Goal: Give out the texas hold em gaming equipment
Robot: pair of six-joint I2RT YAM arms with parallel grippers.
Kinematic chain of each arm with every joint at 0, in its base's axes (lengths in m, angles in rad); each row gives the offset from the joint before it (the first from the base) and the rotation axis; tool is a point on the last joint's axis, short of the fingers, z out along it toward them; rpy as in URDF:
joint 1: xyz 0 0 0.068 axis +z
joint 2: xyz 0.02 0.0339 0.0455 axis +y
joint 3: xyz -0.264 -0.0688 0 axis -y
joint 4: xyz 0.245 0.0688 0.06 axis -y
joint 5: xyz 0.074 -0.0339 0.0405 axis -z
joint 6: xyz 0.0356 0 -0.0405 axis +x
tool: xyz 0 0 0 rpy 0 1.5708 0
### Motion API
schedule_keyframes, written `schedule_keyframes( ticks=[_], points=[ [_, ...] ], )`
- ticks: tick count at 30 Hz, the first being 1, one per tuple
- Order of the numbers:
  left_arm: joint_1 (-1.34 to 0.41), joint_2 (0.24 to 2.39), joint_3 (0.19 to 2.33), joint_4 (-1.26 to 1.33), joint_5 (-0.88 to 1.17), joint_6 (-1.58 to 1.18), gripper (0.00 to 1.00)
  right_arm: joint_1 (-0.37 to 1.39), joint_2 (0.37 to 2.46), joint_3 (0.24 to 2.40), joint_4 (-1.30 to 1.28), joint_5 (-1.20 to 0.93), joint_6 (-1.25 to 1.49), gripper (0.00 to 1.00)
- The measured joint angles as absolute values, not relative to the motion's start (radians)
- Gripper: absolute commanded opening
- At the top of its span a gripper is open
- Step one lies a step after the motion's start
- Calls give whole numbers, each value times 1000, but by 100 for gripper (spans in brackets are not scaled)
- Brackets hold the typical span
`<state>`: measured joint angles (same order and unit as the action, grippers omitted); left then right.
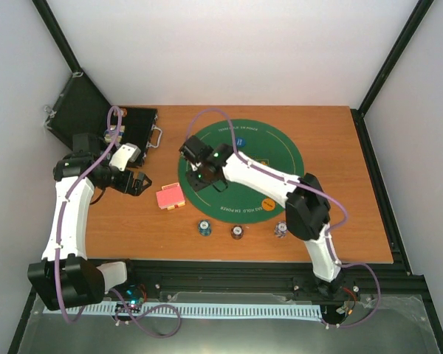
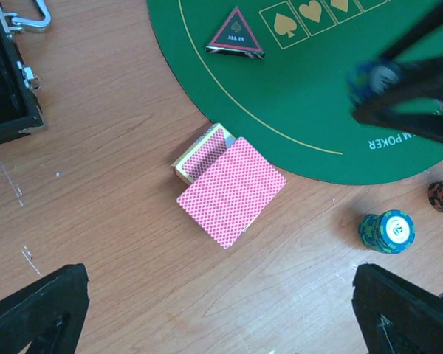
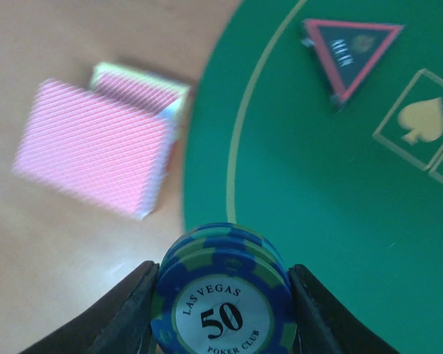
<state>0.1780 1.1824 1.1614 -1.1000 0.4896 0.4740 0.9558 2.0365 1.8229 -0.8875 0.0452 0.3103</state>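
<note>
A clear patch of green mat [image 3: 289, 156] lies below the dark triangular button, so my right gripper will lower the blue chips [image 3: 221, 299] toward the button and let go of them there.
My right gripper [image 1: 199, 177] is shut on a small stack of blue 50 poker chips [image 3: 221, 299] and holds it over the left edge of the green mat [image 1: 280, 158]; the gripper [image 3: 223, 274] has both fingers pressed on the stack's sides. A red-backed card deck [image 1: 170, 196] lies on the table left of the mat, also in the left wrist view [image 2: 231, 190] and the right wrist view [image 3: 96, 144]. The dark triangular button [image 3: 351, 55] lies on the mat. My left gripper [image 1: 136, 183] [image 2: 221, 324] is open and empty, above the table near the deck.
Three chip stacks stand along the front: green [image 1: 204, 227], brown [image 1: 237, 231] and grey [image 1: 281, 231]. A blue button [image 1: 240, 140] and an orange button [image 1: 266, 203] lie on the mat. The open black case [image 1: 96, 118] stands at the back left.
</note>
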Motion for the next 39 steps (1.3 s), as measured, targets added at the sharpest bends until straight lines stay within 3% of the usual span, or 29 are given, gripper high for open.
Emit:
schedule_keyframes(
  ticks=[10, 24, 34, 39],
  points=[
    [178, 1190, 1200, -1113, 526, 464, 100, 828, 2359, 2071, -932, 50, 260, 15],
    [178, 1190, 1205, -1119, 529, 464, 100, 821, 2444, 2109, -943, 27, 247, 18],
    [178, 1190, 1205, -1119, 536, 464, 100, 818, 2451, 2120, -947, 22, 239, 57],
    [178, 1190, 1205, -1119, 536, 464, 100, 817, 2451, 2143, -962, 31, 225, 62]
  ],
)
